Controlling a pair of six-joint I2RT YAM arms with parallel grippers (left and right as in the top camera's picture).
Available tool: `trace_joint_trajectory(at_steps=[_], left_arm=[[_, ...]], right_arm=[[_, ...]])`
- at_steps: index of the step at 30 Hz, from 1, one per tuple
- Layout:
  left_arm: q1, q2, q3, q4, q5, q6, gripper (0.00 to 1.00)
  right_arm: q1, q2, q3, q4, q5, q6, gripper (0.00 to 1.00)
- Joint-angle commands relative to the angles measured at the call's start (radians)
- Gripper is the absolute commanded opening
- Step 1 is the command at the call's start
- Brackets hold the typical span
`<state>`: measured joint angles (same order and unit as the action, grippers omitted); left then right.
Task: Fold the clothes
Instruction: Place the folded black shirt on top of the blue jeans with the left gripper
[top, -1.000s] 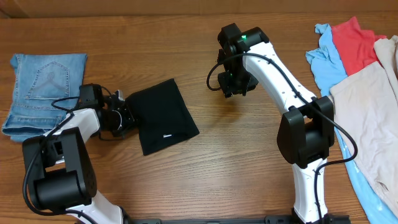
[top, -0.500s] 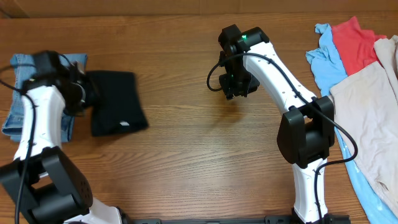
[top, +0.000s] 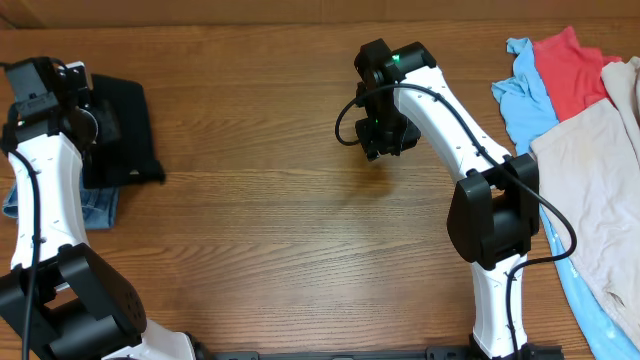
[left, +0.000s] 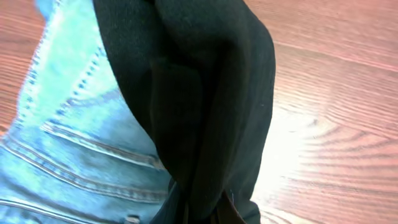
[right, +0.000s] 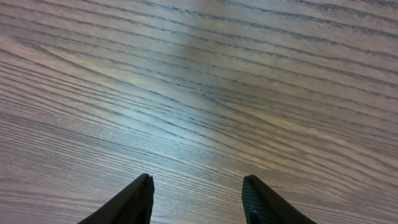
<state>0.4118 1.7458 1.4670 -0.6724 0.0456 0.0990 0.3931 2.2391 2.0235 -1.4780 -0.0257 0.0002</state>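
The robot should move its left gripper to the left in the overhead view across the blue denim jeans and let go of the black T-shirt (top: 125, 135), because the T-shirt hangs over bare wood.
The folded black T-shirt (top: 125, 135) hangs at the far left, over the folded blue denim jeans (top: 95, 205). My left gripper (top: 98, 125) is shut on its left edge. In the left wrist view the black T-shirt (left: 205, 93) hangs bunched from my fingers over the jeans (left: 68, 137). My right gripper (top: 383, 140) hovers open and empty above bare wood at the centre; its fingertips (right: 198, 193) frame only the table.
A pile of unfolded clothes sits at the right edge: a light blue garment (top: 525, 95), a red one (top: 570, 65) and a beige one (top: 590, 190). The wooden table (top: 300, 230) stretches between the arms.
My left gripper has carried the folded black T-shirt leftward from the table's middle-left over the jeans. The right arm has stayed still.
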Motion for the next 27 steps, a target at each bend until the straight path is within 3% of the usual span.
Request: trace_joint_trajectory(at_steps=[1,13,20,27], left_arm=[[0.039,-0.014,0.035,0.043,-0.038,0.036,0.04],[0.172,0.158,0.035,0.214,-0.019,0.036,0.04],[0.201,0.209,0.035,0.372,-0.024,0.038,0.04],[0.21,0.246,0.035,0.434,-0.057,0.051,0.07]], right_arm=[[-0.004,-0.033,0.021,0.0,0.006,0.005,0.5],[-0.003,-0.032,0.021,-0.022,0.0,0.027,0.5],[-0.003,-0.032,0.021,-0.024,-0.014,0.032,0.5],[-0.003,-0.032,0.021,-0.023,-0.02,0.039,0.5]])
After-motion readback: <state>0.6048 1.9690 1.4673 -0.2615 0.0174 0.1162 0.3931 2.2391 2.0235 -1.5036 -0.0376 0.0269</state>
